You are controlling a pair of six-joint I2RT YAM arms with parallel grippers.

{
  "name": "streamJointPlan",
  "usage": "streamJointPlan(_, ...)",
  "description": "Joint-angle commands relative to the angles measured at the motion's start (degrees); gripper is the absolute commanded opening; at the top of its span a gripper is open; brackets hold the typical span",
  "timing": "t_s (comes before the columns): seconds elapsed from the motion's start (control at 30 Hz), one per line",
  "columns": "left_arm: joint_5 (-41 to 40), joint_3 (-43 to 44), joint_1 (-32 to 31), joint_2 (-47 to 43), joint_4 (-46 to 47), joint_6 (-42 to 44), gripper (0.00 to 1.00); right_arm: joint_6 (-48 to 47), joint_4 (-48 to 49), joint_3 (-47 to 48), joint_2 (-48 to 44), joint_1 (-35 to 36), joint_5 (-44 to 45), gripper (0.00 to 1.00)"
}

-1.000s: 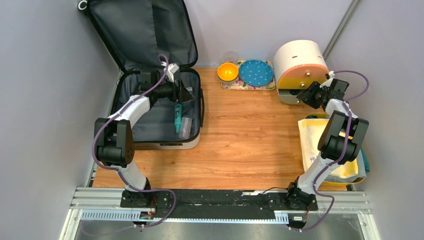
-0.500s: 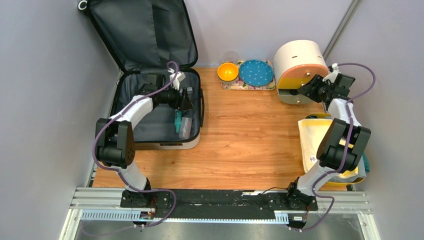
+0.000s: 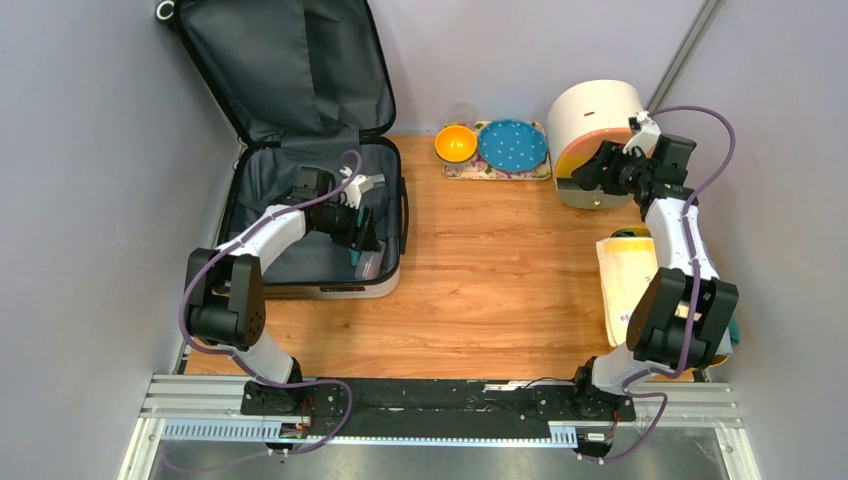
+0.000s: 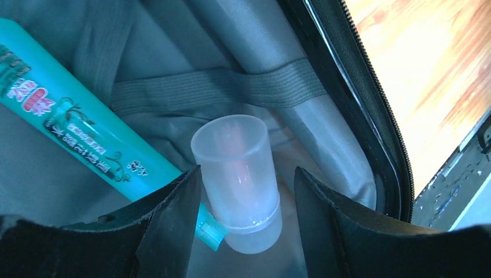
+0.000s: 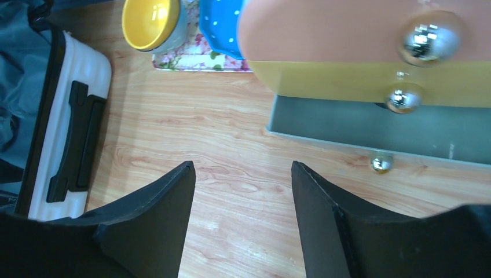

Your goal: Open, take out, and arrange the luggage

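My left gripper moves up off the cup, outward, then down onto the clear bottle's black cap next, since the clear bottle lies outward of my open fingers.
The luggage [image 3: 310,258] lies open at the table's left, its lid [image 3: 280,70] leaning on the back wall; its white shell [image 5: 87,69] shows in the right wrist view. Inside it, on the grey lining [image 4: 231,35], lie a clear plastic cup [image 4: 237,156] and a teal tube [image 4: 75,133]. My left gripper [image 3: 362,235] is down in the luggage, open, and the cup lies between its fingers [image 4: 173,214]. My right gripper [image 3: 588,170] hangs open over bare wood beside the round drawer box [image 3: 600,115], nothing between its fingers [image 5: 156,220].
The drawer box's grey bottom drawer [image 5: 376,124] is pulled out. A yellow bowl [image 3: 455,143] and a blue dotted plate [image 3: 512,145] sit on a floral mat at the back. A pale yellow bin [image 3: 630,270] stands at the right edge. Walls close in on both sides.
The left gripper came down and nearer along the luggage's right side, over the cup. The right gripper rose and swung left along the drawer box, its jaws spreading wider.
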Motion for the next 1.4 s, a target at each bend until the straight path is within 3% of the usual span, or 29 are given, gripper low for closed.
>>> streamJointPlan(0.0, -1.96, -1.26, -2.02, -1.39, -0.91, 1.32, 0.68, -2.54, -0.45, 0.44, -3.8, 2.07, -1.23, 0.66)
streamJointPlan(0.27, -3.99, -0.48, -2.81, 1.25, 1.2, -1.32, 0.67, -2.27, -0.81, 0.61, -5.12, 4.01, -1.58, 0.7)
streamJointPlan(0.5, 11.11, 13.13, 1.75, 0.45, -6.77, 9.21, 0.81, -4.03, -2.39, 1.58, -6.08, 4.1, -1.67, 0.73)
streamJointPlan(0.73, 1.12, 26.15, 5.54, 8.45, -6.19, 24.84, 0.78, -4.03, -1.77, 1.67, -6.18, 4.1, -2.73, 0.75)
streamJointPlan(0.93, -1.08, 34.14, 5.45, 18.2, -3.64, 32.6, 0.76, -4.47, -2.21, 1.76, -6.61, 4.1, -2.29, 0.75)
streamJointPlan(1.37, -7.94, 36.44, 4.13, 31.47, 5.06, 42.27, 0.67, -4.21, -2.3, 0.7, -7.93, 4.1, -2.82, 0.76)
